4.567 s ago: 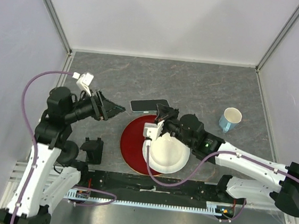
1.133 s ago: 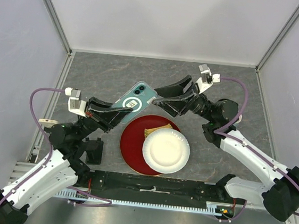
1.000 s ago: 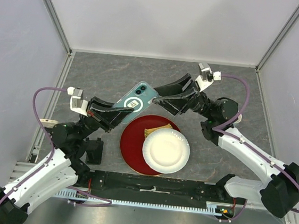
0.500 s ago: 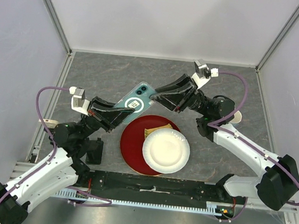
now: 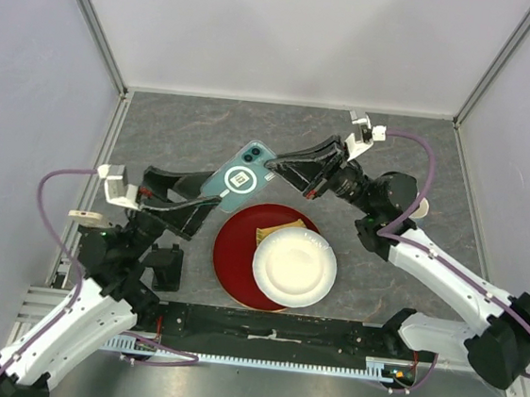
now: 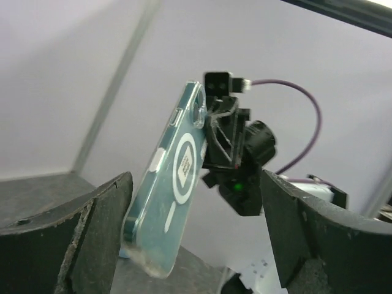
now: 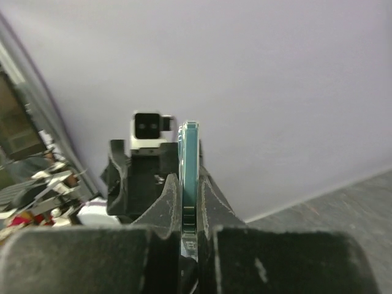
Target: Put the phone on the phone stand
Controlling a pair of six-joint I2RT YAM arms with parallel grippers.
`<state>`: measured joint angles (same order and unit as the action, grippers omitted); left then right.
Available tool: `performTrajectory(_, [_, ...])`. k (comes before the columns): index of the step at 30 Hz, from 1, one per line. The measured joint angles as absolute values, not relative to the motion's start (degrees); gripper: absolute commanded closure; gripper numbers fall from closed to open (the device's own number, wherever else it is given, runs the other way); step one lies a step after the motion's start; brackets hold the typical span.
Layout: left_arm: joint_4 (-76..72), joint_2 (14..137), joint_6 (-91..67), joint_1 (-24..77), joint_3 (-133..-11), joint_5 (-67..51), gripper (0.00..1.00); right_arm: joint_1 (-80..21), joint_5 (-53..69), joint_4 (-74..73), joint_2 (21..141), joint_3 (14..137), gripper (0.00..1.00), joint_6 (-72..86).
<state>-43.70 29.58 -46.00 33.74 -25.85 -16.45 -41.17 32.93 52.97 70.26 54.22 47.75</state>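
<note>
My right gripper is holding the phone and needs to carry it back, down and to the left in the top view to let go of it, because the phone stand is that way.
The phone hangs in the air over the table, its teal back with a white ring facing up. My right gripper is shut on its upper end. In the right wrist view the phone stands edge-on, pinched in the right gripper. My left gripper is open at the phone's lower end. In the left wrist view the phone hangs between the wide-apart fingers of the left gripper, touching neither. The black phone stand sits on the table beside the left arm's base.
A red plate lies at the table's middle front with a white paper plate on it and a tan piece at the paper plate's far edge. A light mug peeks out behind the right arm.
The phone was lifted off the table by the right gripper. In the last half second my left gripper opened and drew back to the lower left, still around the phone's lower end.
</note>
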Motion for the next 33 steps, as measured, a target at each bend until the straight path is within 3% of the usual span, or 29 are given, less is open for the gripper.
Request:
performTrajectory(7, [-18.9, 14.2, -35.9, 33.7, -30.2, -2.0, 0.11, -41.6, 21.7, 35.6, 63.0, 53.0, 1.0, 31.9])
performTrajectory(14, [-3.2, 11.8, -25.1, 33.7, -41.6, 3.4, 0.16, -50.4, 13.5, 30.5, 67.6, 50.8, 1.0, 15.5])
performTrajectory(24, [6.4, 12.3, -14.9, 33.7, -54.6, 7.8, 0.19, -68.8, 13.2, 23.2, 82.3, 59.9, 1.0, -4.7])
performTrajectory(33, [11.2, 10.2, -12.3, 33.7, -54.3, 14.9, 0.19, -72.4, 14.2, 19.9, 91.7, 70.0, 1.0, -12.9])
